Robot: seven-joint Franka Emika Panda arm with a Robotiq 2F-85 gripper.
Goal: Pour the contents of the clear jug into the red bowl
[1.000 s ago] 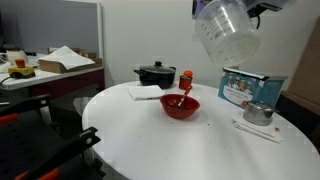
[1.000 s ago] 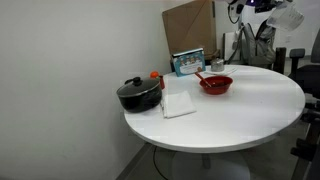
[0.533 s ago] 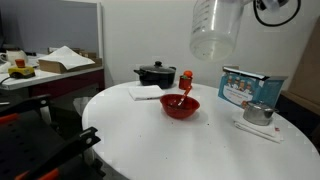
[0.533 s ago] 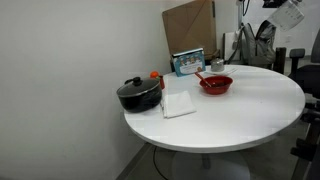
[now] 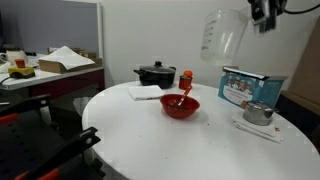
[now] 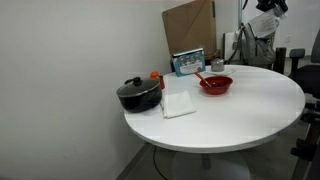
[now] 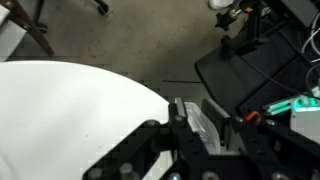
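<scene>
My gripper lowers the clear jug [image 5: 222, 35] to stand on the white tabletop beside the red bowl next, then releases it, as it hangs high and that spot is bare.
The clear jug [image 5: 222, 35] hangs high above the far right side of the round white table [image 5: 190, 145], tilted. My gripper [image 5: 262, 12] is shut on it from the right. In the wrist view the fingers [image 7: 200, 125] clamp a clear plastic part of the jug [image 7: 203, 120]. The red bowl [image 5: 180, 105] sits on the table below and to the left of the jug, with something red in it. The bowl also shows in an exterior view [image 6: 216, 84], where the gripper [image 6: 268, 8] is at the top right.
A black lidded pot [image 5: 155, 73] and a white napkin [image 5: 145, 92] lie behind the bowl. A small metal pot [image 5: 258, 112] and a blue box [image 5: 240, 85] stand at the right. A cardboard sheet [image 6: 190, 28] leans behind the table.
The jug has swung from one tilted pose to another. It has moved right and away from the camera, still held high in the gripper.
</scene>
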